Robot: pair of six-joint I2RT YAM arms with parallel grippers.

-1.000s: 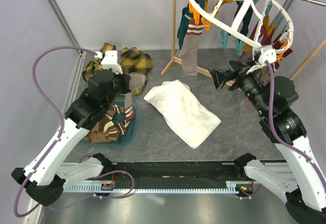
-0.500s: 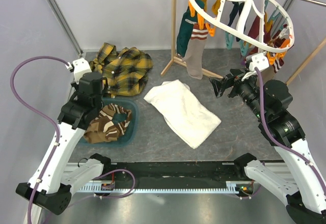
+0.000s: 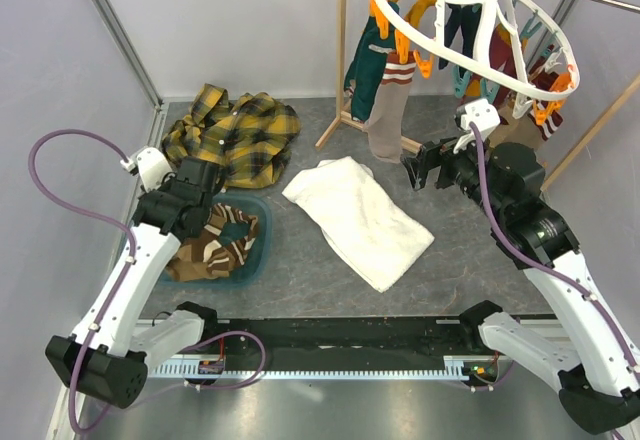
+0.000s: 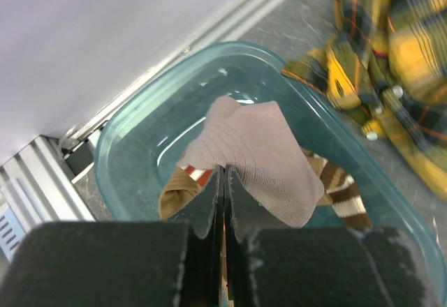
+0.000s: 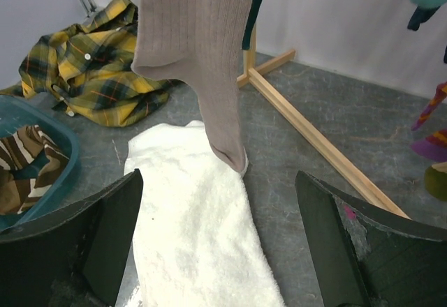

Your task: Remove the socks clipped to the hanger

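I should next move my right gripper outward and left in the overhead view onto the tan sock's lower edge, as the sock's heel sticks out toward the bin (image 3: 258,256).
The white ring hanger (image 3: 497,62) hangs at the upper right with orange and teal clips. Several socks are clipped to it, among them a dark teal one (image 3: 362,65) and a tan one with a striped cuff (image 3: 386,110). My right gripper (image 3: 415,172) is open, a little right of and below that tan sock (image 5: 202,56), which hangs ahead of the wide-apart fingers (image 5: 112,230). My left gripper (image 3: 205,198) is over the teal bin (image 3: 258,256), shut on the edge of a tan sock (image 4: 262,157) with a red-and-white striped cuff. Brown striped socks (image 3: 215,245) lie in the bin.
A yellow-black plaid shirt (image 3: 235,130) lies behind the bin. A white towel (image 3: 360,218) is spread mid-floor, below the hanging tan sock. The wooden rack frame (image 3: 342,50) stands upright behind it, with its base bar (image 5: 314,139) running across the floor.
My left arm has swung left and come down over the bin with the tan sock. My right gripper has moved left toward the hanging tan sock. The hanger has swayed.
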